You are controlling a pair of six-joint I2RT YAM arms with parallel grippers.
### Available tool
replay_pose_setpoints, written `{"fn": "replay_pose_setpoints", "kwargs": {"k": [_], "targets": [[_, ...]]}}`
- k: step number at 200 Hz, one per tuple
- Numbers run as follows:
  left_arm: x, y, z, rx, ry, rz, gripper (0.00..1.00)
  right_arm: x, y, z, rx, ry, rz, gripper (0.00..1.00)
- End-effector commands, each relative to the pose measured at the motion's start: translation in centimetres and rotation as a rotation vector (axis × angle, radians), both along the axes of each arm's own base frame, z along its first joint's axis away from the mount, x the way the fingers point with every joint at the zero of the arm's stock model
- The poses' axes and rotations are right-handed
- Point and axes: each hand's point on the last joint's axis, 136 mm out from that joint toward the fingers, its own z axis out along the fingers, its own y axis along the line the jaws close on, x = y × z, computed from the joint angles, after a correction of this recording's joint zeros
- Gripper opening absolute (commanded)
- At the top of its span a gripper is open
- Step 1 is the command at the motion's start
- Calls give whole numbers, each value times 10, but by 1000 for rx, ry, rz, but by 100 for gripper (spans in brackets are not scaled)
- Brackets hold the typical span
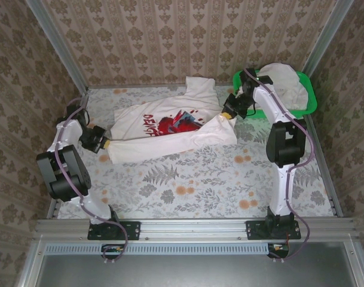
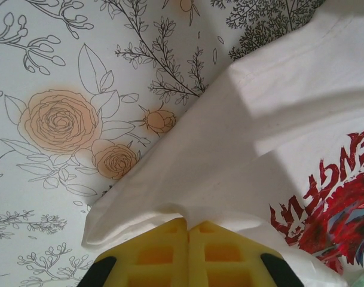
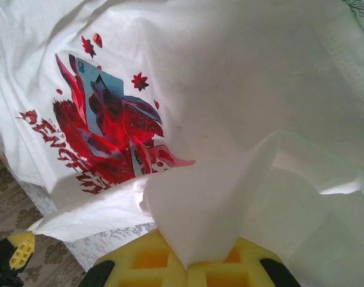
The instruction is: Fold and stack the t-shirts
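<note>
My right gripper eases slightly toward the graphic (image 1: 170, 128) next and releases the raised flap over the shirt. The print lies beside this gripper, away from the basket.
A white t-shirt with a red, black and blue graphic (image 1: 170, 128) lies spread across the middle of the table, its near edge folded over part of the print. My left gripper (image 1: 106, 144) is shut on the shirt's left edge (image 2: 187, 218). My right gripper (image 1: 231, 116) is shut on a raised flap of the same shirt (image 3: 211, 203) at its right end. The red lettering (image 2: 325, 197) and the graphic (image 3: 110, 131) face up. Another white shirt (image 1: 286, 81) sits bunched in the green basket.
The green plastic basket (image 1: 310, 98) stands at the back right corner, just behind my right arm. The flowered tablecloth (image 1: 193, 185) stretches bare in front of the shirt. Patterned walls enclose the table on three sides.
</note>
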Motion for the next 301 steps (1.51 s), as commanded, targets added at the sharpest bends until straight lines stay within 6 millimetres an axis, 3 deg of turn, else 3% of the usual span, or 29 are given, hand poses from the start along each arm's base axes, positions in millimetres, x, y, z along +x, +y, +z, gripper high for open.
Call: {"fn": "replay_pose_setpoints", "kwargs": {"k": [1,53,112,136,147,172,189,214,237,255,277,301], "targets": [[10,-2,3,-3,-15,-36,0,0,3,-4,-25,13,8,2],[33,-10,2,-9,-27,-74,0,5,4,-11,-39,8,-1,2],[45,-11,-12,-15,2,-92,0,16,11,-20,-19,-2,-19,2],[53,-11,-11,-16,-17,-91,5,25,13,-24,-1,-17,-37,7],[56,-11,-10,-20,-24,-90,14,31,15,-23,12,-39,-43,20],[62,-14,-1,-9,-58,-103,63,44,20,-7,33,-129,-27,53],[62,-16,7,9,-82,-113,81,46,9,7,-31,-194,-22,65],[57,-21,16,36,-120,-120,99,37,-16,17,-160,-266,-60,70],[45,-30,20,59,-143,-127,100,20,-32,14,-238,-292,-98,70],[33,-40,20,66,-158,-123,100,3,-37,0,-258,-265,-97,68],[20,-51,17,59,-165,-121,100,-8,-30,-19,-229,-221,-79,65],[7,-61,9,46,-148,-137,100,-7,-17,-41,-173,-177,-61,56]]}}
